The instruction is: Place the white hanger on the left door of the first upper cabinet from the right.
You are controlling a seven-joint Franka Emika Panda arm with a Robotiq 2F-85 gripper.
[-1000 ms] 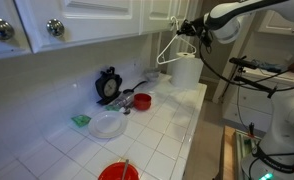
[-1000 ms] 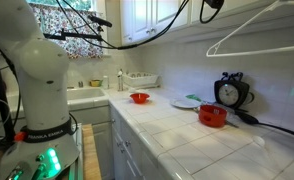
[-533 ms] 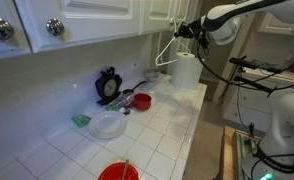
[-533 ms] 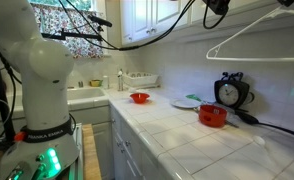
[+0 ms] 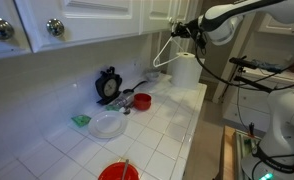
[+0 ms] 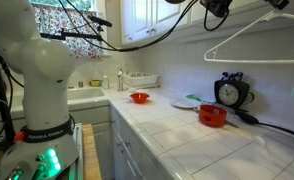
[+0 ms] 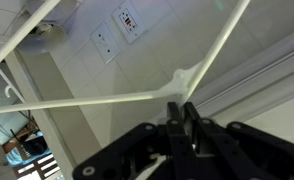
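Observation:
The white hanger (image 5: 164,54) already hangs close to the narrow white cabinet door, so my gripper should next lower slightly beside the door and open to release it.
The white hanger (image 5: 164,54) hangs from my gripper (image 5: 184,29) just under the upper cabinets. It also shows in an exterior view (image 6: 249,40) as a thin white triangle tilted up to the right. In the wrist view my gripper (image 7: 181,106) is shut on the white hanger (image 7: 184,75) where its bars meet. The narrow white door (image 5: 158,12) of the upper cabinet is right beside the gripper, above the hanger. I cannot tell whether the hook touches the door.
On the tiled counter are a black clock (image 5: 109,85), a white plate (image 5: 108,125), a small red bowl (image 5: 142,101), a larger red bowl (image 5: 118,172) and a white paper towel roll (image 5: 185,70). Doors with round shiny knobs (image 5: 55,27) lie further along.
The gripper and the hanger have shifted slightly toward the cabinet door. Nothing else has moved.

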